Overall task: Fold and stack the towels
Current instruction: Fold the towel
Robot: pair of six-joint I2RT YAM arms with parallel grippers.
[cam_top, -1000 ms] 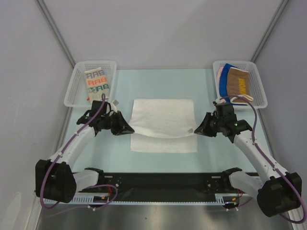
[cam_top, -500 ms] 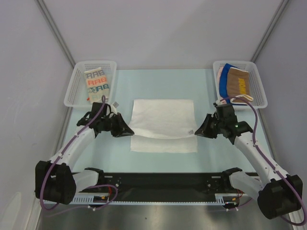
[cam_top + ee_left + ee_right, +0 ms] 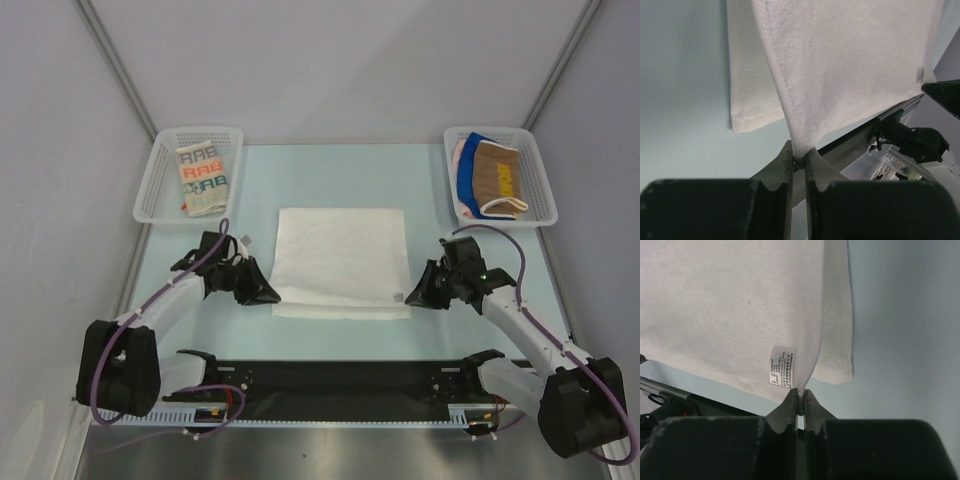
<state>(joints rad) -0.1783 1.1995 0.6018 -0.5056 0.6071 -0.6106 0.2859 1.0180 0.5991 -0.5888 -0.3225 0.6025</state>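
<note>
I will next lower my left gripper, ease it back onto the lower layer's near corner [image 3: 277, 313] [image 3: 738, 126] and let go, because that place is below my gripper and toward the base.
A plain white towel [image 3: 340, 255] lies in the middle of the table, its upper layer folded over toward the near edge. My left gripper [image 3: 272, 297] is shut on that layer's near left corner [image 3: 800, 150]. My right gripper [image 3: 410, 298] is shut on the near right corner, beside the small care label [image 3: 781, 366]. Both held corners hang just above the lower layer's near edge [image 3: 747, 120] [image 3: 837, 372]. A folded cream towel with letters [image 3: 202, 178] lies in the left basket. A brown, a blue and a pink towel [image 3: 492, 175] lie bunched in the right basket.
The white mesh baskets stand at the far left [image 3: 160, 195] and far right [image 3: 535, 165] corners of the pale blue table [image 3: 330, 165]. The black base rail [image 3: 340, 380] runs along the near edge. Grey walls close in both sides.
Both grippers have drawn the towel's upper layer toward the near edge and lower. The folded edge now nearly reaches the lower layer's near edge.
</note>
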